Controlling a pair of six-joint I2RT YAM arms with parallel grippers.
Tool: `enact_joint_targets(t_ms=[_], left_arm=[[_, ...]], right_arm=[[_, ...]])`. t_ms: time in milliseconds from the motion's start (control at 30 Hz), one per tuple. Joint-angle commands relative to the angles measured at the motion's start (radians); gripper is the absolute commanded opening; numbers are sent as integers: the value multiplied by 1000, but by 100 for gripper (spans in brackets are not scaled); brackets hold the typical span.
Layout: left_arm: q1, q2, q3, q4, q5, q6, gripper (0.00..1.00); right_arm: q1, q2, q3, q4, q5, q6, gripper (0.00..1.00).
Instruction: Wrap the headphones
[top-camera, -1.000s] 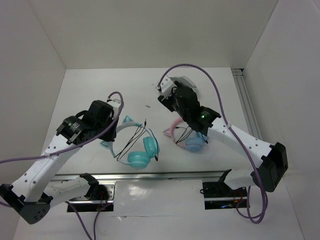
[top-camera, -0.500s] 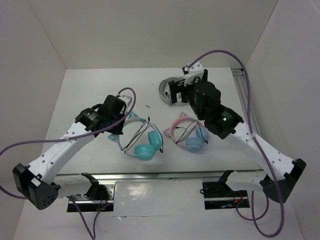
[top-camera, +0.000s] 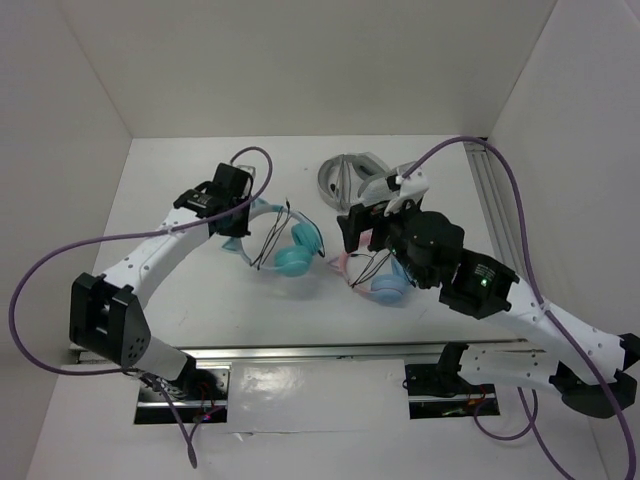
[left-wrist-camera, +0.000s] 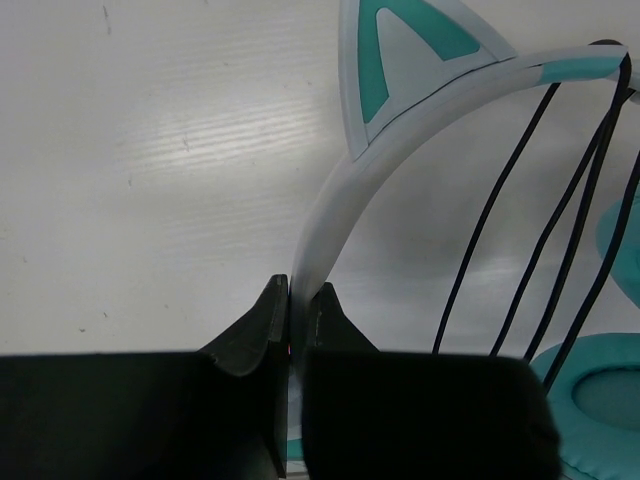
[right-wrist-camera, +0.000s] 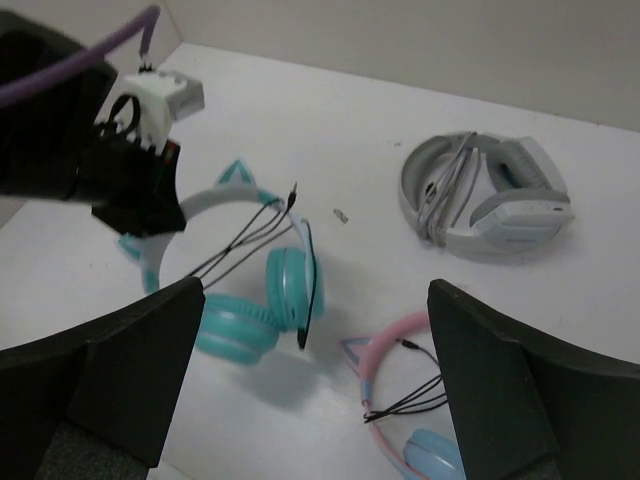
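Observation:
The teal headphones (top-camera: 293, 260) go outward by their headband in my left gripper next, then down beside the grey-and-white headphones, since bare table shows there at the back.
The teal cat-ear headphones (top-camera: 293, 260) are left of centre, with the thin black cable (left-wrist-camera: 500, 230) strung across their arc in several strands. My left gripper (top-camera: 243, 222) is shut on the pale headband (left-wrist-camera: 330, 200), just below one pointed ear (left-wrist-camera: 400, 50). The left wrist view shows both fingers pressed against the band at the left gripper (left-wrist-camera: 297, 290). My right gripper (top-camera: 362, 238) hangs open over the table between the teal headphones (right-wrist-camera: 240, 320) and a pink pair. Nothing sits between the jaws of the right gripper (right-wrist-camera: 315, 300).
Pink cat-ear headphones (top-camera: 375, 278) with blue cups and a black cable lie right of centre, partly under my right arm. Grey-and-white headphones (top-camera: 345, 175) lie at the back. White walls close in the table on three sides; a metal rail (top-camera: 300, 352) runs along the near edge.
My left gripper carried the teal headphones away from the near edge and a little right. My right gripper opened wide and drew back from the grey-and-white headphones to above the pink pair.

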Motion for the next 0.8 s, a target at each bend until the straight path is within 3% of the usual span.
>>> enact_joint_targets(t_ms=[0,500,767], left_arm=[[69,43,105,156,73,-46,0],[140,407,316,237,154,-67,0],[158,609,592,180,41,-70,0]], right_arm=[[44,-40,-47,-29,30,58,100],[86,-51,-145,-6,68,58,100],[95,-22,-136,-6,68,58,100]])
